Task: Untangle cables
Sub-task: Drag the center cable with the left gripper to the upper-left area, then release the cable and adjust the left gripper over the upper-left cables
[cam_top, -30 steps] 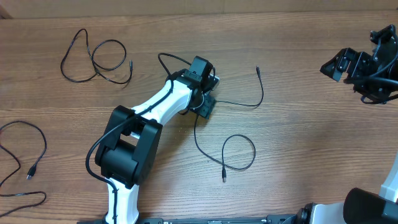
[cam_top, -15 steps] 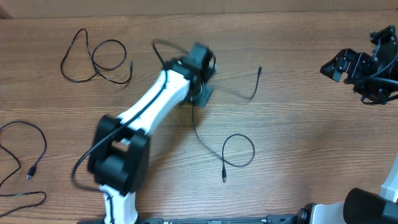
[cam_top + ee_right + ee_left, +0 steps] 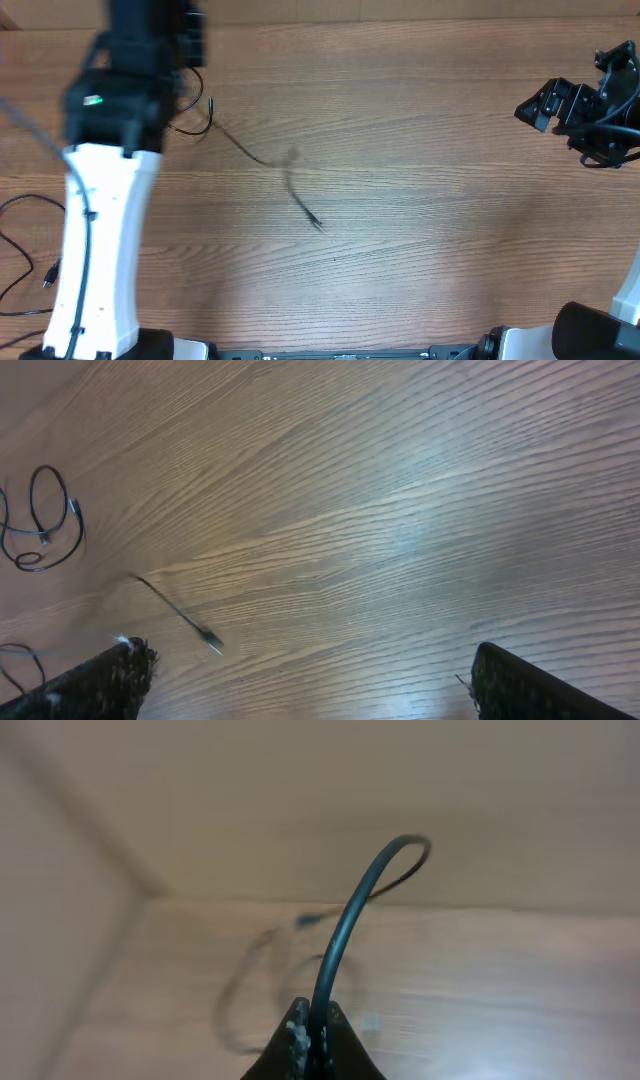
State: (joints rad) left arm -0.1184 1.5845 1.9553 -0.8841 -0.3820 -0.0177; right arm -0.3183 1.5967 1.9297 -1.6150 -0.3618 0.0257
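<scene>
My left gripper moves down and to the left in the overhead view, beside the other black cable, and releases the held cable next, since it trails across the table.
In the left wrist view my left gripper is shut on a thin black cable, which rises from between the jaws and arcs over to the right. In the overhead view the left arm reaches to the far left corner and hides its own gripper. The held cable trails blurred across the table to its plug end. My right gripper stands open above bare wood at the far right edge, with that plug end in its view.
Another black cable lies at the table's left edge. A piece of a looped cable shows beside the left arm, also seen as a cable loop in the right wrist view. The wooden table spans the middle.
The left gripper shut on a cable at the table's middle. The arm then swung to the far left corner, dragging the cable, whose loop pulled out into a line. The right arm stayed still.
</scene>
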